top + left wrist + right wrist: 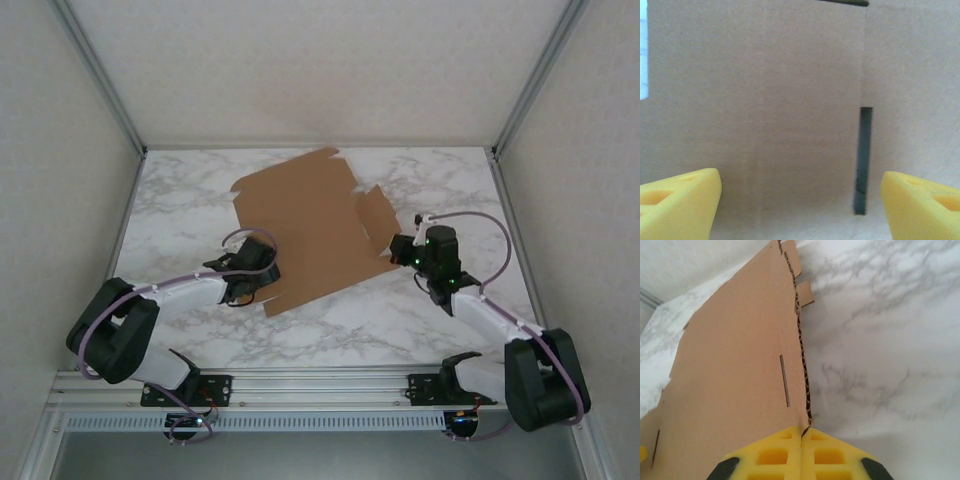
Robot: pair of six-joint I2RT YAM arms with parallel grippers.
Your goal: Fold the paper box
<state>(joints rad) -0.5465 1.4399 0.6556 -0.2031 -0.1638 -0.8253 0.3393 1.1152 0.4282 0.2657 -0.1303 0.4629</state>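
My right gripper lifts the flap's near corner [386, 253] [805, 423] slightly higher above the marble table next, then releases it, as it sits between the shut fingers.
The paper box [305, 228] is a plain brown die-cut cardboard sheet lying mostly flat in the middle of the marble table, with its right flap [375, 215] raised. My right gripper [400, 250] is shut on the near corner of that flap; in the right wrist view the yellow fingertips [802, 432] pinch the corrugated edge of the paper box [735, 370]. My left gripper [262, 275] stands open over the sheet's near left corner. In the left wrist view its yellow fingers [680, 200] sit wide apart above the cardboard [765, 100] and a dark slot [863, 160].
The marble table [400, 320] is bounded by white walls with metal frame posts left, right and back. Bare marble lies in front of the sheet and along the right side [880, 340].
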